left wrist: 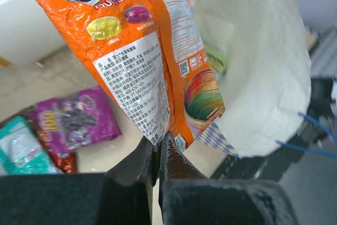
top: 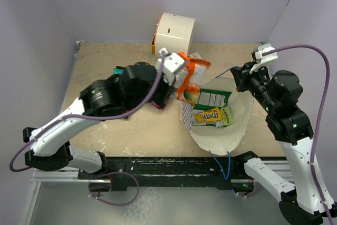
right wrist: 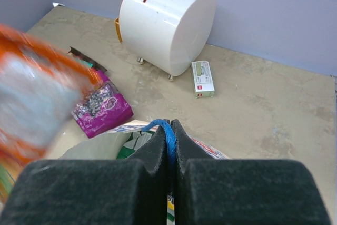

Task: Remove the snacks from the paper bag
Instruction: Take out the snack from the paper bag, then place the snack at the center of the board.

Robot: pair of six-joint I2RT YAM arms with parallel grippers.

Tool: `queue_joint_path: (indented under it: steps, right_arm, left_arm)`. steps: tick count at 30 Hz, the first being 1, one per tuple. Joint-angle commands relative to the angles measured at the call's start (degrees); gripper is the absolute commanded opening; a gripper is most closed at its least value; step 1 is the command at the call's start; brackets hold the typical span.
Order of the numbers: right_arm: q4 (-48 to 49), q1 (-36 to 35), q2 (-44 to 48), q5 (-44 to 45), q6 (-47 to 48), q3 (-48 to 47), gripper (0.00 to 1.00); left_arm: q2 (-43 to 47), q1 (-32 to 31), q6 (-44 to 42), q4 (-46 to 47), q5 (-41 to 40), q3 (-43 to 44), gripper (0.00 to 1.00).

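My left gripper carries the orange packet away from the paper bag (top: pixel 218 133) next, then down onto the teal packet (top: pixel 118 70) and releases it, since other snacks already lie there.
My left gripper (left wrist: pixel 159 143) is shut on the bottom edge of an orange snack packet (left wrist: pixel 142 51) and holds it in the air just left of the paper bag's mouth. From above, the same orange packet (top: pixel 190 85) hangs beside the left gripper (top: pixel 174 72). The paper bag (top: pixel 218 133) lies open, with a green-and-white packet (top: pixel 213 98) and a yellow packet (top: pixel 210 115) inside. My right gripper (right wrist: pixel 172 127) is shut on the bag's blue string handle (right wrist: pixel 169 133) and holds the bag's far side up. A purple packet (left wrist: pixel 79 117) and a teal packet (left wrist: pixel 18 146) lie on the table.
A white cylindrical appliance (top: pixel 174 32) stands at the back, with a small white box (right wrist: pixel 202 78) beside it on the table. The bag's other blue handle (top: pixel 224 164) hangs over the near table edge. Purple walls close in the sides.
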State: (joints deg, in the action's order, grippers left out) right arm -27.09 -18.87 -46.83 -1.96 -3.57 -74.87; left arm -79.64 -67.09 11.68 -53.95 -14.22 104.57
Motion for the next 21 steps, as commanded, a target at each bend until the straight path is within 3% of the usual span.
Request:
queue_joint_path:
  steps: [1, 7, 10, 15, 21]
  right_arm:
    - [4.2, -0.2, -0.3, 3.0, -0.6, -1.5, 0.00]
    - [2.7, -0.2, -0.8, 4.0, -0.8, -2.3, 0.00]
    - [2.8, -0.2, -0.4, 3.8, -0.9, -2.0, 0.00]
    - [3.5, -0.2, -0.1, 1.9, -0.7, -1.9, 0.00]
    - [4.0, -0.2, 0.2, -0.7, -0.5, -1.3, 0.00]
  left_arm:
    - [2.7, 2.8, 1.7, 3.1, -14.6, 5.3, 0.00]
    - [-1.1, 11.2, 5.7, -2.1, -18.4, 7.4, 0.00]
    - [-0.9, 19.0, 4.1, -1.2, -13.3, 4.4, 0.00]
    - [1.2, 37.2, -2.1, 0.3, 3.5, -5.5, 0.00]
    - [5.4, 45.9, -15.1, 7.9, 2.5, -20.6, 0.00]
